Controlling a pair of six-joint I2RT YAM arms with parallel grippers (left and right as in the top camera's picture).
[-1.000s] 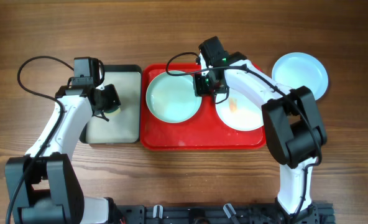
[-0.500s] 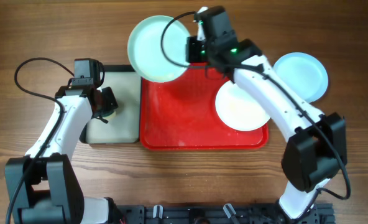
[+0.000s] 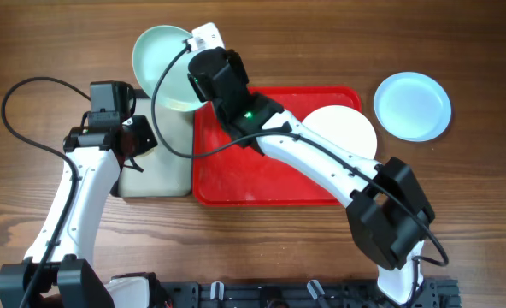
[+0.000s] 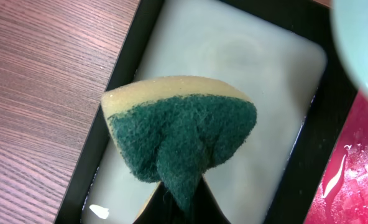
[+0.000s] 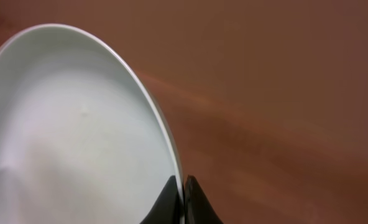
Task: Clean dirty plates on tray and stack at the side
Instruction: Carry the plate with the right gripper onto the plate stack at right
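Next, my right gripper moves past the white plate, to the right in the overhead view, then down over the second mint-blue plate point(image 3: 412, 107), since that one already lies aside.
My right gripper point(image 3: 195, 79) is shut on the rim of a pale mint-blue plate point(image 3: 161, 54) and holds it in the air over the far edge of the black-rimmed tray; the plate fills the left of the right wrist view point(image 5: 72, 130). A white plate point(image 3: 345, 128) lies on the red tray point(image 3: 236, 175) at its right end, partly under the right arm. A second mint-blue plate point(image 3: 413, 105) lies on the table at the far right. My left gripper point(image 3: 132, 137) is shut on a yellow and green sponge point(image 4: 178, 137) above the black-rimmed tray point(image 4: 234, 62).
The black-rimmed tray point(image 3: 146, 175) with pale wet inside stands left of the red tray, touching it. Black cables loop from both arms over the table's left half. The red tray's floor is wet.
My right gripper has carried the mint-blue plate off the red tray and leftward to above the black-rimmed tray. My left gripper with the sponge has shifted slightly.
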